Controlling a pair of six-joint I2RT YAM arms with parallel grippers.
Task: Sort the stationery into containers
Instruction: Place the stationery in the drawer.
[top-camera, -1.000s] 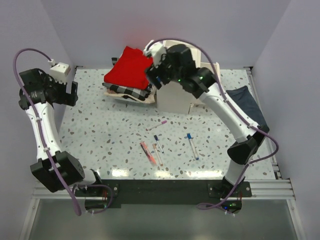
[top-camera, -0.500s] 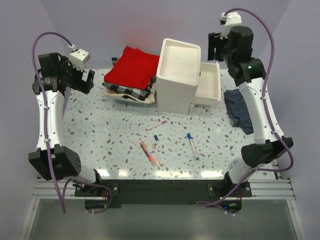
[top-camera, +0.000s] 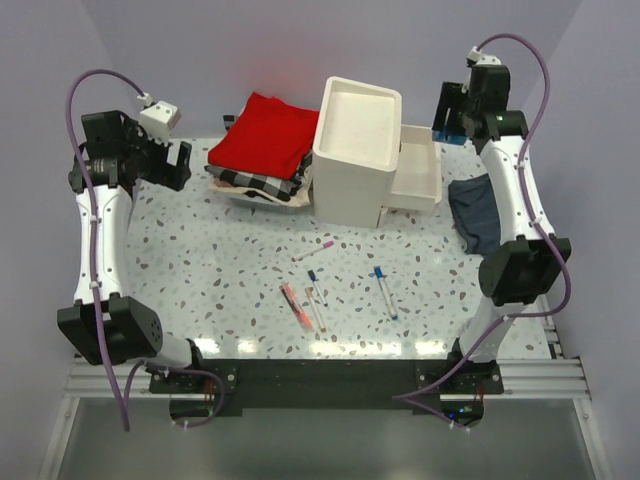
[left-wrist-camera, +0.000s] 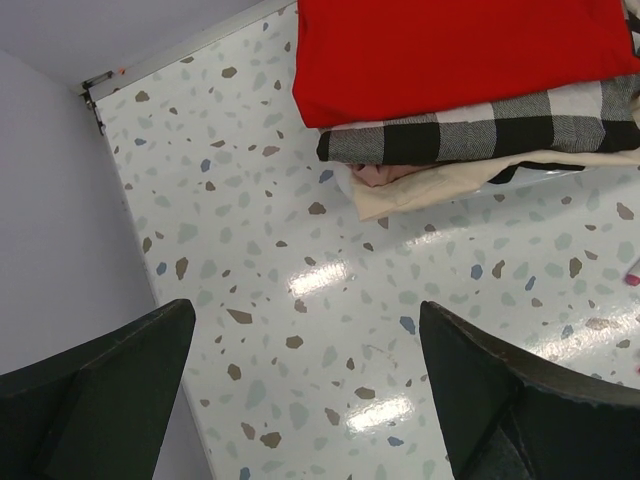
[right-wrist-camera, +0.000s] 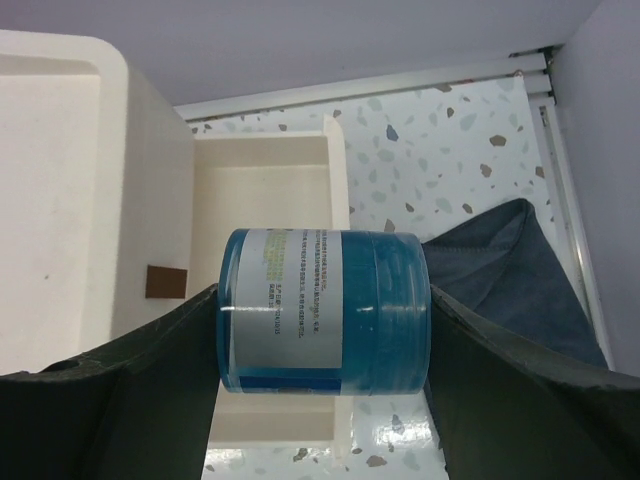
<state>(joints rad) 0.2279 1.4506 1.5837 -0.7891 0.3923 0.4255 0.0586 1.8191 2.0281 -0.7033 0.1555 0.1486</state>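
Note:
I should shift my right gripper toward the white drawer (right-wrist-camera: 264, 208) unit and lower, into the open drawer (top-camera: 414, 170).
My right gripper (right-wrist-camera: 322, 340) is shut on the blue plastic jar (right-wrist-camera: 325, 312) and holds it in the air over the open drawer (right-wrist-camera: 262, 195) of the white drawer unit (top-camera: 357, 150). In the top view the right gripper (top-camera: 448, 118) is at the back right, beside that pulled-out drawer (top-camera: 416, 168). My left gripper (left-wrist-camera: 310, 400) is open and empty above bare table at the far left (top-camera: 176, 166). On the table lie a pink-capped pen (top-camera: 315, 249), a blue-capped pen (top-camera: 384, 290), an orange-red marker (top-camera: 294, 304) and a white pen (top-camera: 314, 303).
A stack of red and checked folded cloths (top-camera: 262, 150) lies left of the drawer unit and shows in the left wrist view (left-wrist-camera: 470, 70). A dark blue-grey cloth (top-camera: 478, 215) lies at the right edge, also in the right wrist view (right-wrist-camera: 510, 285). Walls close the back and sides.
My right arm has swung from over the drawer unit to the back right with the blue plastic jar, uncovering the open drawer. The left arm rose and shifted slightly right, then held.

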